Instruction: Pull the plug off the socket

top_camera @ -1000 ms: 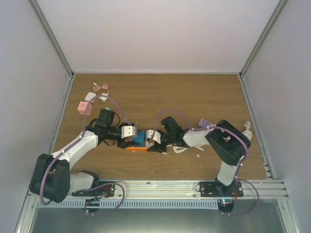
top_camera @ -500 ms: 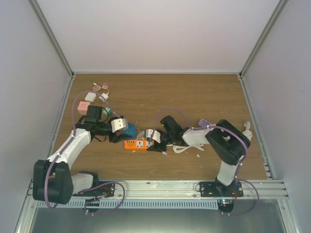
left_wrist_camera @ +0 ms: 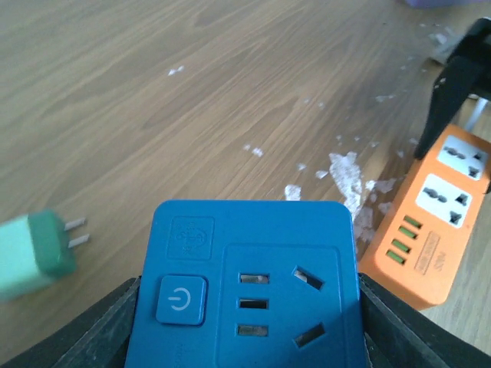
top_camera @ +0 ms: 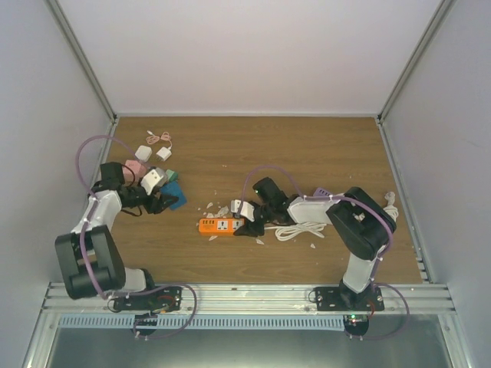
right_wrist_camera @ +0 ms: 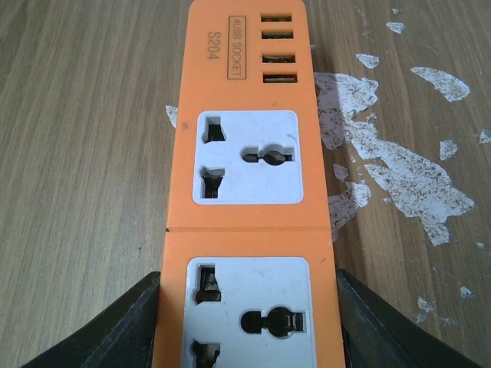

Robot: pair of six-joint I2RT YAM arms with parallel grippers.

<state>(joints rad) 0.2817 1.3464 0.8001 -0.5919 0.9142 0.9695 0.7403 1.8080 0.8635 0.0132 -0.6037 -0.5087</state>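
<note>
My left gripper holds the blue plug adapter, which is already unplugged, so it should lower it farther from the socket strip, onto the bare wood near the pink cube.
The blue plug adapter (top_camera: 175,195) is held off the table in my left gripper (top_camera: 163,198), at the left side, well apart from the socket strip. In the left wrist view the blue plug (left_wrist_camera: 249,284) fills the space between my black fingers (left_wrist_camera: 107,330), its power button and slots facing the camera. The orange socket strip (top_camera: 219,226) lies on the wood at the middle. My right gripper (top_camera: 244,222) is shut on its right end. In the right wrist view the strip (right_wrist_camera: 249,176) shows two empty white outlets and several USB ports.
A green plug (left_wrist_camera: 31,254) lies beside my left gripper. A pink cube (top_camera: 136,167), two white adapters (top_camera: 143,152) and a pink cable (top_camera: 159,138) sit at the back left. A white cable (top_camera: 301,230) and a purple object (top_camera: 322,192) lie by the right arm. White flakes (right_wrist_camera: 399,172) dot the wood.
My left gripper has pulled the blue plug out of the orange strip and carried it left, towards the pink cube. The right gripper still holds the strip in place.
</note>
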